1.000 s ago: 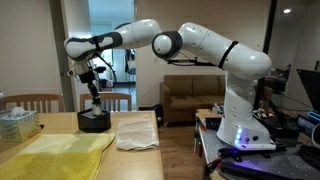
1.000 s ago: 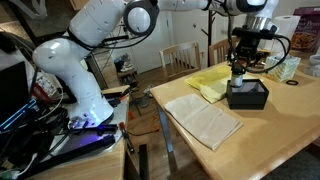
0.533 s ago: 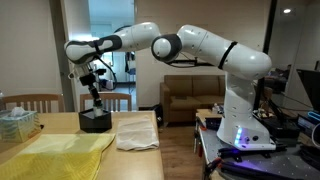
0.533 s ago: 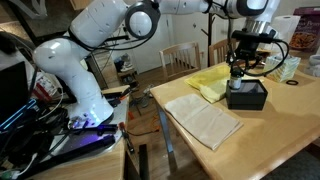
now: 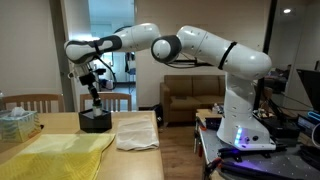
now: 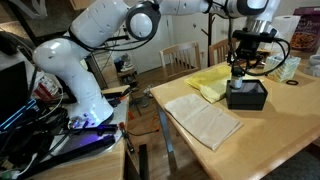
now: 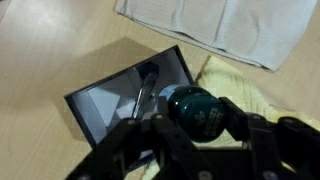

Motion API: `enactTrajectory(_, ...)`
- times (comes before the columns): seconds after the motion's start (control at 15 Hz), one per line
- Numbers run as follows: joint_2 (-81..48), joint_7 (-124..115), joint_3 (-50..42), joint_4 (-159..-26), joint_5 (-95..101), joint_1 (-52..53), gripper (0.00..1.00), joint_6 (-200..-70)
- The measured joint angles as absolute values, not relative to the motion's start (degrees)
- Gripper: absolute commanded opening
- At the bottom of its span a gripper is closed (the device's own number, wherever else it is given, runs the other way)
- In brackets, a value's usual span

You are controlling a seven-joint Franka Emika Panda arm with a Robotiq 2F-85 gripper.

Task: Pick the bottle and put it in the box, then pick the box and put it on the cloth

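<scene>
My gripper lowers the bottle into the open black box (image 7: pixel 120 98) next and releases it there, since the box's open interior (image 7: pixel 169 73) lies just below my gripper.
My gripper (image 7: pixel 196 118) is shut on the bottle (image 7: pixel 194 110); its dark teal cap fills the space between the two fingers (image 7: pixel 238 122). The bottle hangs upright with its lower end just inside the open black box (image 7: pixel 120 98), in its right part. In both exterior views the gripper (image 5: pixel 93 95) (image 6: pixel 238 70) points straight down over the box (image 5: pixel 94 121) (image 6: pixel 248 96), with the bottle (image 6: pixel 238 77) at its rim. The whitish cloth (image 5: pixel 137 133) (image 6: pixel 203 121) (image 7: pixel 220 30) lies flat beside the box, near the table edge.
A bright yellow cloth (image 5: pixel 55 155) (image 6: pixel 214 82) (image 7: pixel 250 88) lies on the box's other side. A pale blue-green patterned tissue box (image 5: pixel 15 122) (image 6: pixel 290 68) stands beyond it. Wooden chairs (image 5: pixel 110 100) stand behind the table. The robot base (image 5: pixel 245 120) is off the table's end.
</scene>
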State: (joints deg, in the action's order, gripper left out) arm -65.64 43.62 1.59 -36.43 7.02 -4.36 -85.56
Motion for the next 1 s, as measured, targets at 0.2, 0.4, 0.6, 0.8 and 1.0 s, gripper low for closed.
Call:
enactTrajectory(0.2, -65.8, 44.8, 2.3, -36.3, 6.7, -4.4, 0.28, -82.2)
enactTrajectory(0.4, -65.8, 47.1, 3.4, -36.3, 6.0, -4.5, 0.28, -79.2)
enactTrajectory(0.6, -67.2, 47.8, 3.4, -36.4, 6.0, -4.7, 0.28, -79.4)
enactTrajectory(0.8, -69.2, 47.8, 3.4, -36.4, 6.0, -5.0, 0.28, -79.6)
enactTrajectory(1.0, -71.2, 47.8, 3.4, -36.5, 6.0, -5.1, 0.28, -80.8)
